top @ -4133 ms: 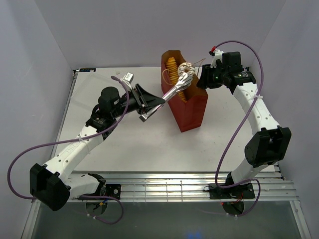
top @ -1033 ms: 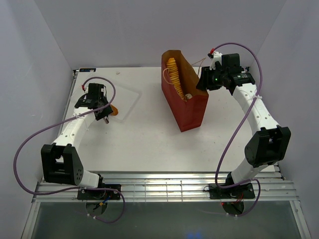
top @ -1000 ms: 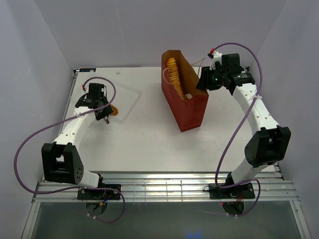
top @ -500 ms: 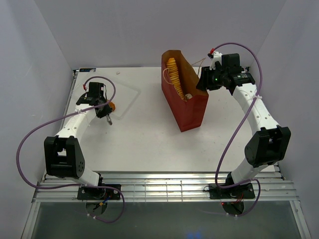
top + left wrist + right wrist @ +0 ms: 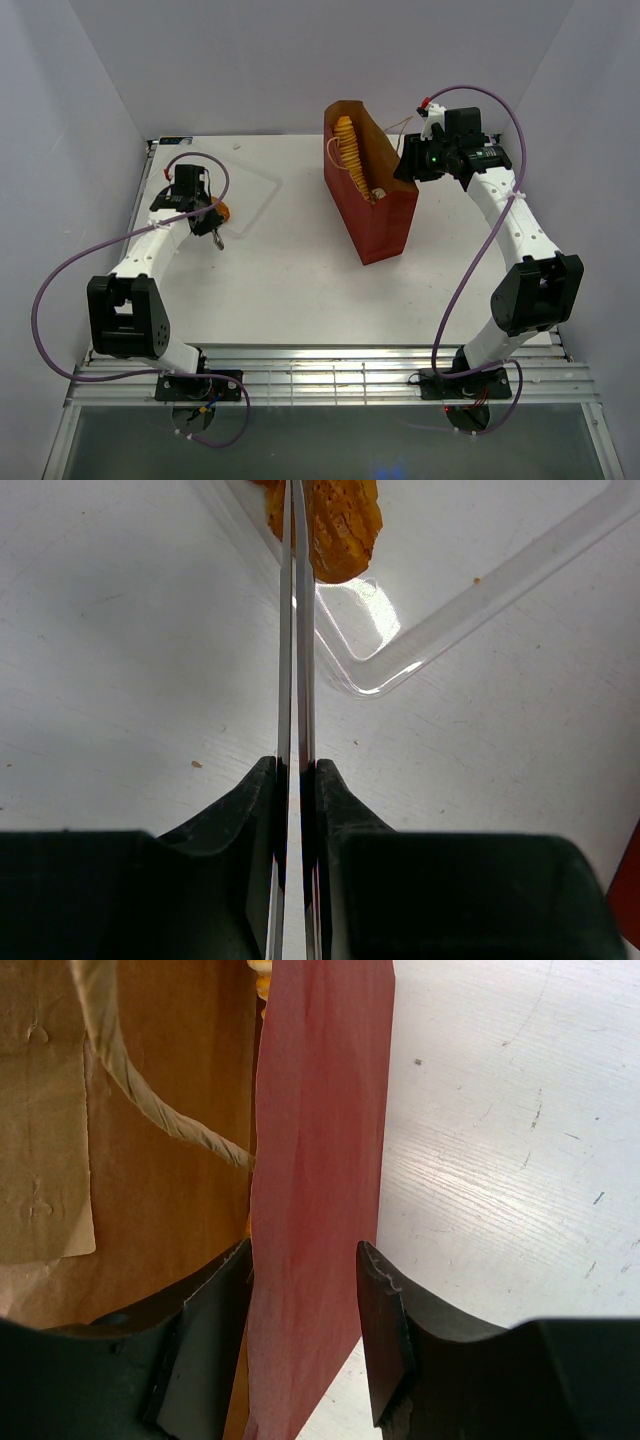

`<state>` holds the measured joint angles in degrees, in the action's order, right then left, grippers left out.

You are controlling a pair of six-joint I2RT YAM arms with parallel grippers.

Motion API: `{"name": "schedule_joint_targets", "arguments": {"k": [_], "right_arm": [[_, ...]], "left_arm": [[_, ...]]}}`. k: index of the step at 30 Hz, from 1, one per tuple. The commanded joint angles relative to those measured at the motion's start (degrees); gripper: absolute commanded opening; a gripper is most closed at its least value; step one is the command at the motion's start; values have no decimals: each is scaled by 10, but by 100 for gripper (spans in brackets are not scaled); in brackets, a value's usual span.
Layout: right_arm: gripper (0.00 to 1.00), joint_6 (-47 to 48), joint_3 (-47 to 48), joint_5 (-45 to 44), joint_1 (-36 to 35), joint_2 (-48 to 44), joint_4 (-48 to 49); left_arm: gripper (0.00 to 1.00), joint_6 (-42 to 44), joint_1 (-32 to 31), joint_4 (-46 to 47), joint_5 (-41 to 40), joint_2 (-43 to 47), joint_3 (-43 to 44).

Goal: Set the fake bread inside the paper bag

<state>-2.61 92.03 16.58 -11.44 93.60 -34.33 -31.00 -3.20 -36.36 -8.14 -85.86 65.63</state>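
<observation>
I will lift my left gripper from the tray, tilt it toward the bag and bring the ends of the tongs over the bag's opening (image 5: 368, 157), because the sides of the bag stand tall.
The dark-red paper bag (image 5: 385, 215) stands at the back centre with a long ridged loaf (image 5: 347, 145) and a pale piece (image 5: 378, 192) inside. My left gripper (image 5: 203, 215) (image 5: 297, 770) is shut on the metal tongs (image 5: 297, 630), whose blades are squeezed together. Their tips pinch a golden-brown piece of fake bread (image 5: 340, 520) (image 5: 222, 211) at the corner of a clear plastic tray (image 5: 480, 610). My right gripper (image 5: 408, 160) (image 5: 305, 1260) straddles the bag's wall (image 5: 320, 1110), one finger inside and one outside, with a gap on the outer side.
The clear tray (image 5: 255, 195) lies on the white table at the back left. A tan string handle (image 5: 150, 1100) hangs inside the bag. Grey walls close in the table on three sides, and a slatted metal rail (image 5: 330, 375) runs along the near edge.
The left gripper has squeezed the tongs shut on the brown piece at the tray and moved well to the left and down. Earlier the tongs were over the bag. The right arm has not moved.
</observation>
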Motion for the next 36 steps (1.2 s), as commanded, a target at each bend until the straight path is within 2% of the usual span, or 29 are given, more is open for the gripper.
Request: {"name": "schedule_joint_targets", "arguments": {"k": [1,7,13,18,24,25,27,30,36], "right_arm": [[52,8,10,-3,-2,-4,12],[52,7,10,-2,-2,-5,13],[52,4,10,-1,-2,-7,13],[52,2,11,-3,-2,-11,12],[52,-1,10,-4,-2,-12,12],[52,-2,10,-4,-2,-12,12],[51,-4,10,-5,-2,-14,12],[52,-6,11,-8,-2,-15,12],[52,-12,12,-6,-2,-18,12]], "left_arm": [[0,0,3,15,2,39,20],[0,-3,3,-1,16,77,51],[0,-21,4,-13,85,112,106],[0,-62,3,15,235,145,141],[0,-130,-3,112,387,179,153],[0,-149,-12,144,420,182,153],[0,-162,-30,167,436,190,152],[0,-167,-106,190,424,192,158],[0,-175,-196,224,399,181,148]]}}
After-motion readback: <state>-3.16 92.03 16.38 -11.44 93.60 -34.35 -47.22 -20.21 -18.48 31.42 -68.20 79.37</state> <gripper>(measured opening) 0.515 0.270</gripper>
